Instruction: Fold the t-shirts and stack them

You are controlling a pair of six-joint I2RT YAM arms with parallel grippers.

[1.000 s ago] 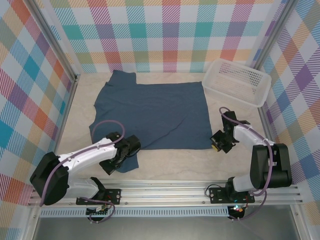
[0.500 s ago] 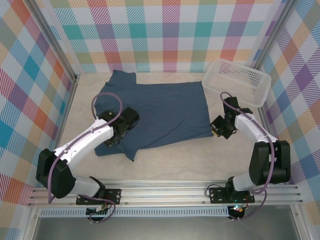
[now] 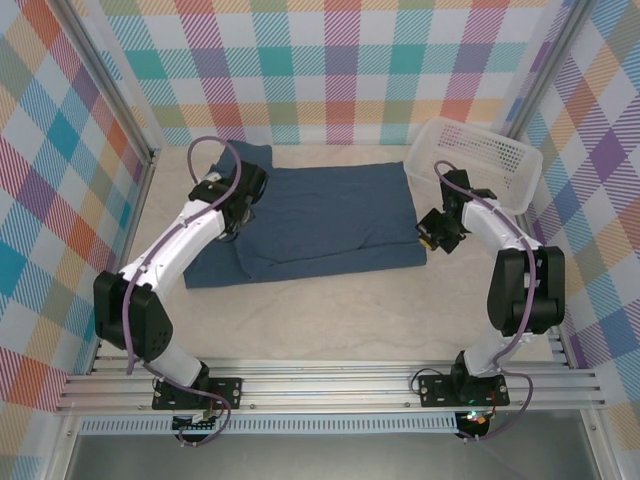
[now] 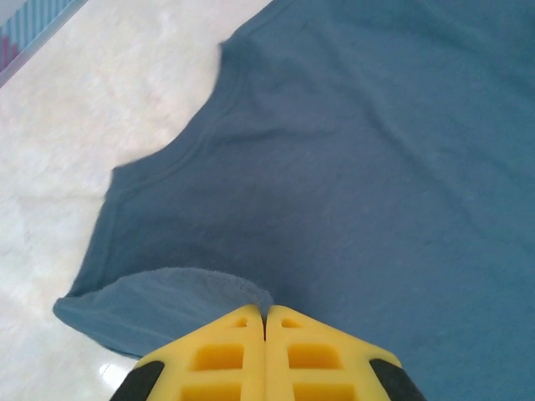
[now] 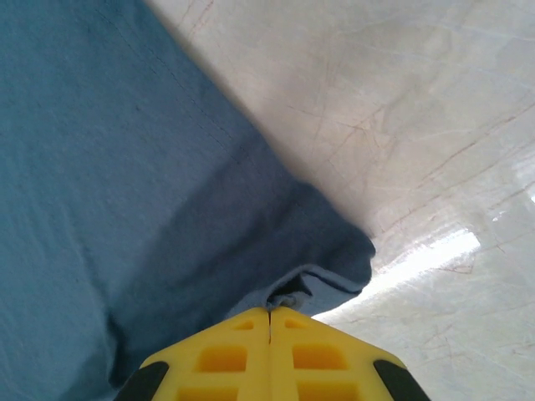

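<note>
The near fold is still shallow. My right gripper will carry the hem's corner outward, along the shirt's bottom edge by the basket, and let it go.
The dark slate-blue t-shirt lies across the back half of the table, its near part doubled over toward the back. My left gripper is over the shirt's left side, shut on a pinch of its fabric edge. My right gripper is at the shirt's right edge, shut on a folded corner of cloth. In the left wrist view the collar curve and shirt body spread out beyond the yellow fingertips. In the right wrist view the shirt covers the left half.
A white perforated basket stands at the back right, close behind my right arm. Bare beige table stretches in front of the shirt to the rail. Checked walls close in the left, back and right sides.
Both grippers have travelled from near the front of the table toward the back, carrying the shirt's near hem up and over its body. The shirt now covers a shorter area.
</note>
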